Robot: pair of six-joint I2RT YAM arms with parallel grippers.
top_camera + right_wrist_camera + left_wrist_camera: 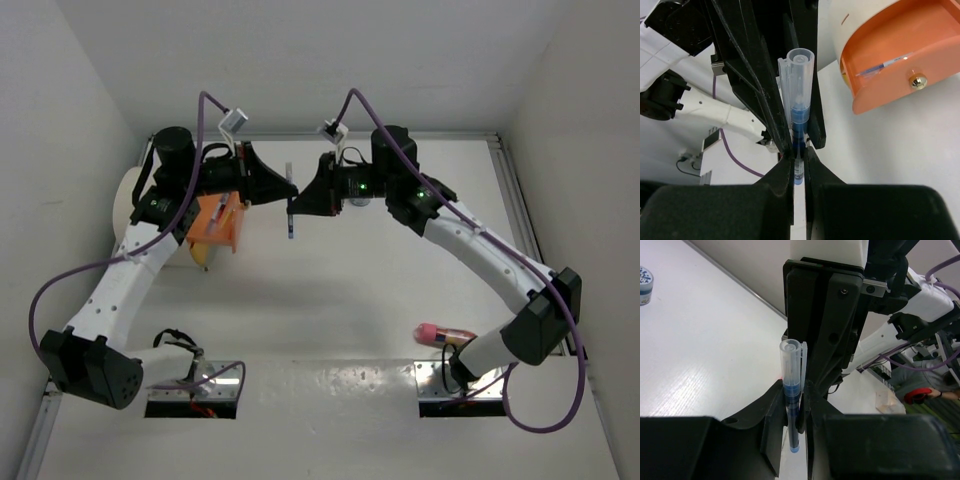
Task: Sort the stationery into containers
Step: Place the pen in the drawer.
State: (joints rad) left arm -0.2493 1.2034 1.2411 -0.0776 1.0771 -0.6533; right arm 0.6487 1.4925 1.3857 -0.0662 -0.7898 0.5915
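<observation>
The pen will go left in the top view and down with my left gripper, for release over the open orange drawer (218, 222), since pens lie there.
A blue pen with a clear cap (290, 205) is held in the air between my two grippers, above the middle of the table. My left gripper (276, 190) is shut on it; in the left wrist view the pen (791, 390) stands between the left gripper's (792, 422) fingers. My right gripper (306, 200) is shut on the same pen (799, 100), gripping its lower barrel in the right wrist view (799, 162). The cream drum (128, 200) lies at the left with an orange drawer (218, 222) pulled open. The drawer (900, 85) holds a thin pen (885, 65).
A pink-and-tan cylinder (440, 334) lies on the table by the right arm's base. A small round blue-and-white piece (644, 279) sits on the table at the far left of the left wrist view. Walls enclose the table on three sides.
</observation>
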